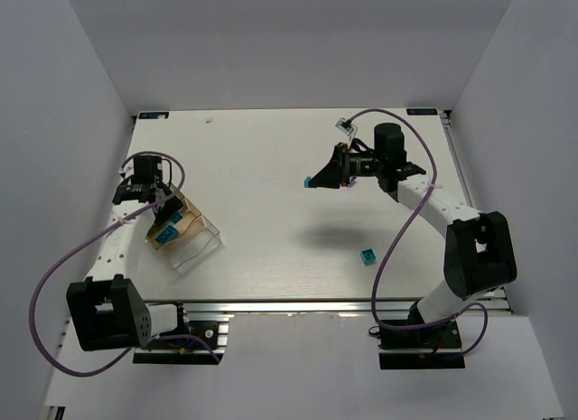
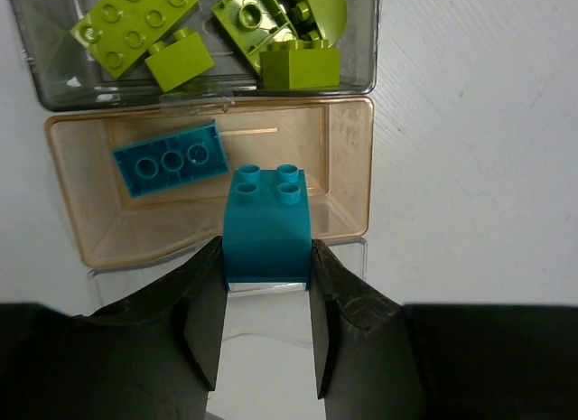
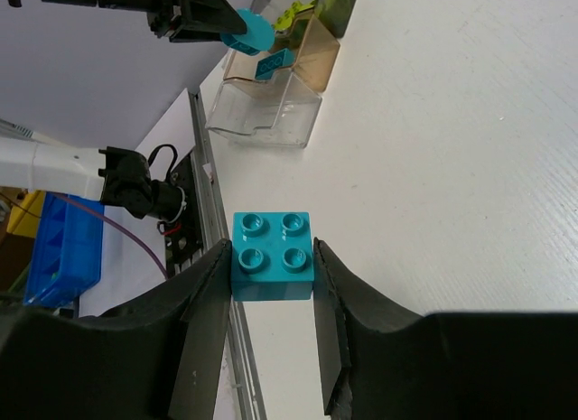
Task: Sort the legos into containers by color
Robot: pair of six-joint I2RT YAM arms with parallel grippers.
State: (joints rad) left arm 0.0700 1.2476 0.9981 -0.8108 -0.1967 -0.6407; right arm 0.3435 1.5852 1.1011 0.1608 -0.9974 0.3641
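Note:
The flat cyan lego is toward one end of the tan section, so next my left gripper moves down over the empty end of the tan section (image 2: 339, 158) to let go.
My left gripper (image 2: 267, 262) is shut on a cyan lego with a curved face (image 2: 267, 226), hanging over the near edge of the tan compartment (image 2: 339, 158) of the containers (image 1: 185, 232). A flat cyan lego (image 2: 172, 160) lies in that tan compartment. Several lime green legos (image 2: 135, 27) fill the grey compartment behind it. My right gripper (image 3: 271, 284) is shut on a square cyan four-stud lego (image 3: 273, 256), raised above the table's middle right (image 1: 310, 182). One more cyan lego (image 1: 367, 256) lies on the table near the right arm.
A clear compartment with nothing in it (image 3: 266, 122) sits at the near end of the container row. The table's metal front rail (image 3: 212, 221) runs past the bases of both arms. White walls close in the table on three sides.

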